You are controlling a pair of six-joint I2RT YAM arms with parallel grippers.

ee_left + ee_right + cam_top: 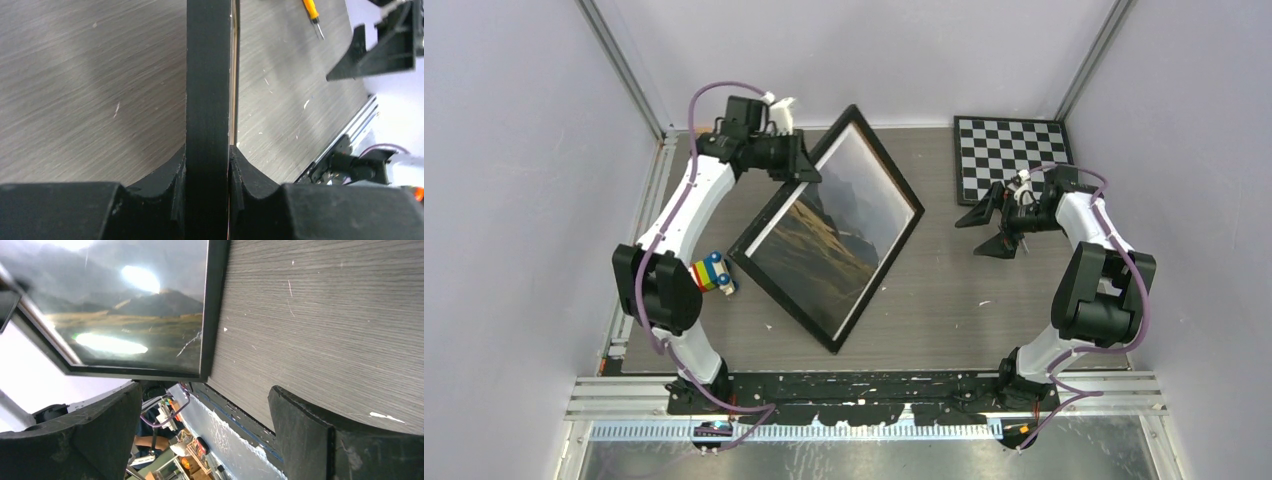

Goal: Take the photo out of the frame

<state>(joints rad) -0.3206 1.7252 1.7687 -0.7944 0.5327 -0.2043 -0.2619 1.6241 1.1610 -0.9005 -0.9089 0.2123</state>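
Note:
The left gripper will draw back toward the robot's base, lower the raised edge onto the tabletop under the frame and let it go, because the tabletop is below the gripper.
The black frame (879, 284) is held tilted as a diamond above the middle of the table, glass up, with the photo (834, 235) of grey mountains and olive hills inside it. My left gripper (809, 170) is shut on the frame's upper-left edge and holds that side raised. In the left wrist view the frame's edge (207, 90) runs straight up between my fingers (250, 175). My right gripper (985, 230) is open and empty, to the right of the frame and clear of it. The right wrist view shows the frame's corner (214, 305) and the photo (125, 315) under glare.
A black-and-white checkered board (1012, 155) lies at the back right, just behind my right gripper. A small colourful toy (712, 273) sits by the frame's left corner, near the left arm. A yellow-handled tool (311, 12) lies on the wood-grain table.

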